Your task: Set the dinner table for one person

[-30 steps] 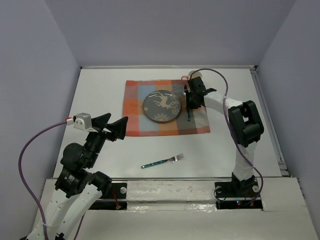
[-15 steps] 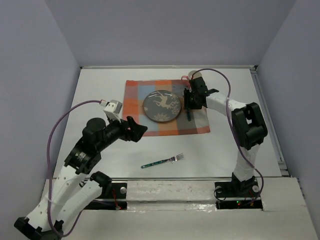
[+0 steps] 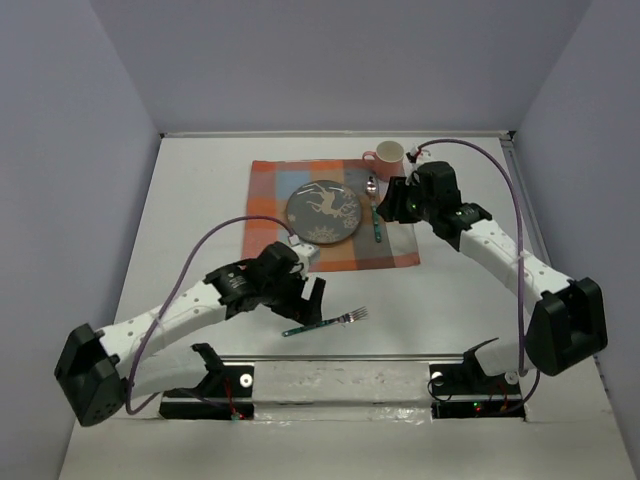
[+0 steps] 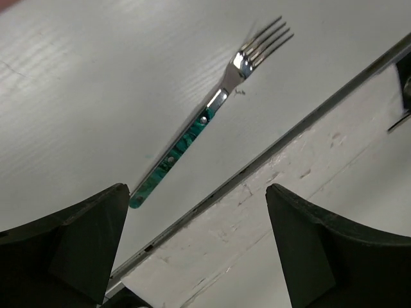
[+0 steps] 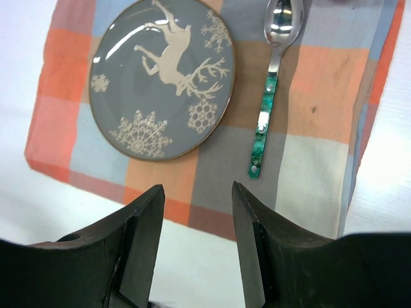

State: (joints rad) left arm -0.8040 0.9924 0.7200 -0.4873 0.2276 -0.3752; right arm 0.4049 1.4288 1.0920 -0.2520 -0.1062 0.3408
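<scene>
I should next lower my left gripper to the right in the top view, onto the green handle's neck end (image 3: pixel 328 323) (image 4: pixel 199 126), because the fork lies flat below it.
On the white dinner table (image 3: pixel 200 200) lies a plaid placemat (image 3: pixel 272 252) with a grey reindeer plate (image 3: pixel 323 212) on it. A green-handled spoon (image 3: pixel 376 215) lies on the placemat just right of the plate, bowl pointing away. My right gripper (image 3: pixel 396 205) hovers open just right of the spoon, holding nothing; in its wrist view the gripper (image 5: pixel 197 189) sits short of the spoon (image 5: pixel 266 115) and plate (image 5: pixel 160 77). A green-handled fork (image 3: pixel 325 323) lies on the bare table near the front edge. My left gripper (image 3: pixel 308 300) is wide open beside the fork's handle end (image 4: pixel 144 186), not touching it.
A pink cup (image 3: pixel 388 154) stands on the placemat's far right corner. The table's front rail (image 4: pixel 257 163) runs close beside the fork. Grey walls enclose the table on three sides.
My right gripper opened, left the spoon on the placemat and drew back to the right. My left arm swung down from a raised pose to the fork.
</scene>
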